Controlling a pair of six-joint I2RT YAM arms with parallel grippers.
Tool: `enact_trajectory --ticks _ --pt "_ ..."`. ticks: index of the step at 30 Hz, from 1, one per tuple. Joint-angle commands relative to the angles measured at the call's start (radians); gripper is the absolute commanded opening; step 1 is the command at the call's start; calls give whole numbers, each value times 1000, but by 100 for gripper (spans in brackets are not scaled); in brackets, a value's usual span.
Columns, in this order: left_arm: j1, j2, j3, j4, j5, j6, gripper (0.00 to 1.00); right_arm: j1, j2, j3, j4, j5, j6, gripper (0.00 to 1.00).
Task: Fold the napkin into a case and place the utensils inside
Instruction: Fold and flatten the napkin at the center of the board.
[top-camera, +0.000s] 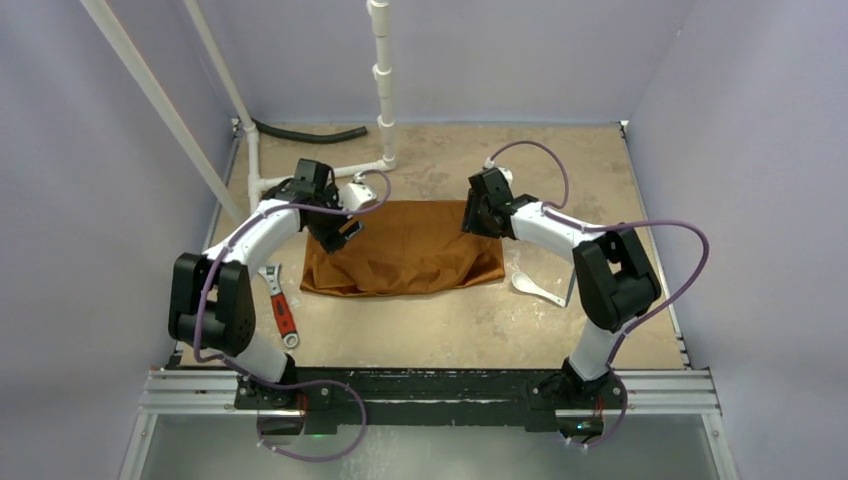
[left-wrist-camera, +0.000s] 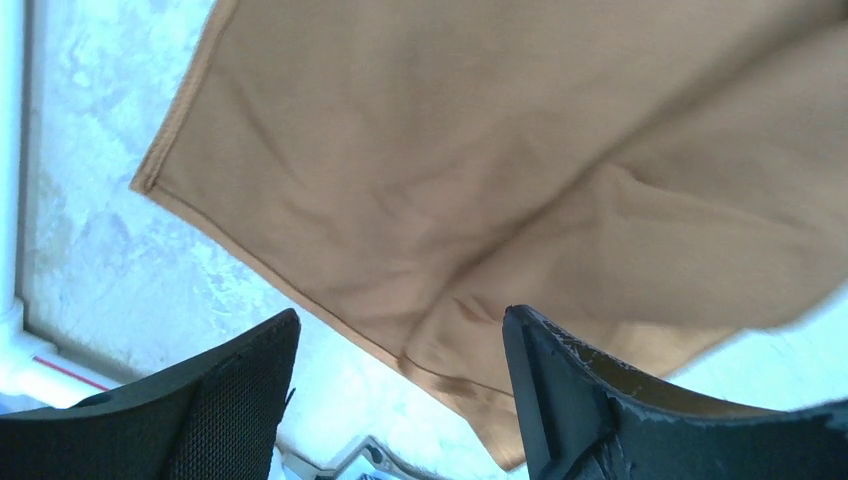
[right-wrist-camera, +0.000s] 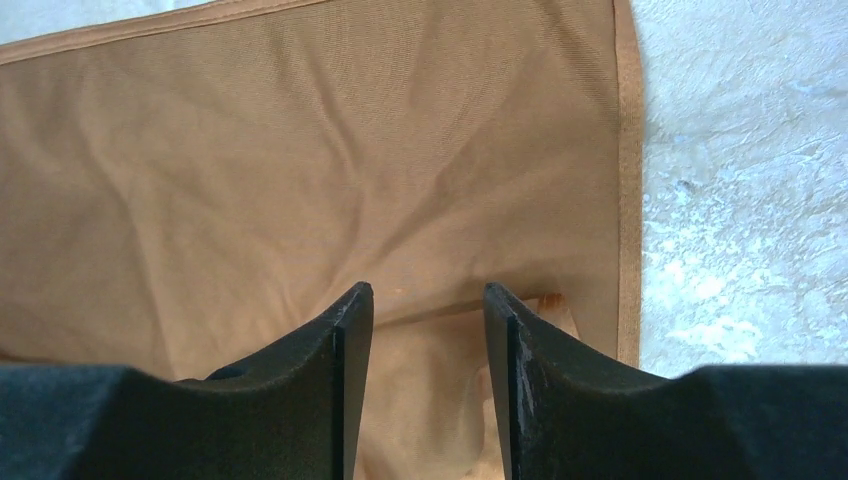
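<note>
My left gripper isn't at the raised fold (top-camera: 371, 267) (left-wrist-camera: 641, 190) yet. It will move back and toward the middle of the napkin next, then go down to the fold.
The rust-orange napkin (top-camera: 405, 250) lies on the table folded into a wide band, its near edge bunched. My left gripper (top-camera: 340, 235) hovers over the napkin's left end. In the left wrist view this gripper (left-wrist-camera: 400, 340) is open, with a loose doubled corner of the napkin (left-wrist-camera: 450, 150) lying below the gap, ungripped. My right gripper (top-camera: 478, 222) is over the far right corner. In the right wrist view it (right-wrist-camera: 428, 300) stands open above the napkin (right-wrist-camera: 300, 150), close to the hemmed right edge. A white spoon (top-camera: 535, 288) rests right of the cloth.
A red-handled wrench (top-camera: 282, 310) lies left of the napkin beside the left arm. White pipes (top-camera: 383, 80) and a black hose (top-camera: 300, 133) run along the back left. Walls enclose the table on three sides.
</note>
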Motion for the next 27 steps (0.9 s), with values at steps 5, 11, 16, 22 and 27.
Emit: enact_trajectory --ticks 5,11,16,22,27 --pt "-141 -145 -107 -185 250 130 69 -3 -38 -26 55 86 -27 50" --pt "-344 -149 -175 -70 133 90 70 -3 -53 -66 73 68 -22 50" --pt "-410 -149 -177 13 37 88 73 -5 -55 -60 69 60 -31 51" --pt "-453 -112 -207 75 -22 99 66 -9 -67 -62 72 48 -35 52" --pt "-462 -90 -210 43 10 110 65 -26 -77 -65 78 32 -37 56"
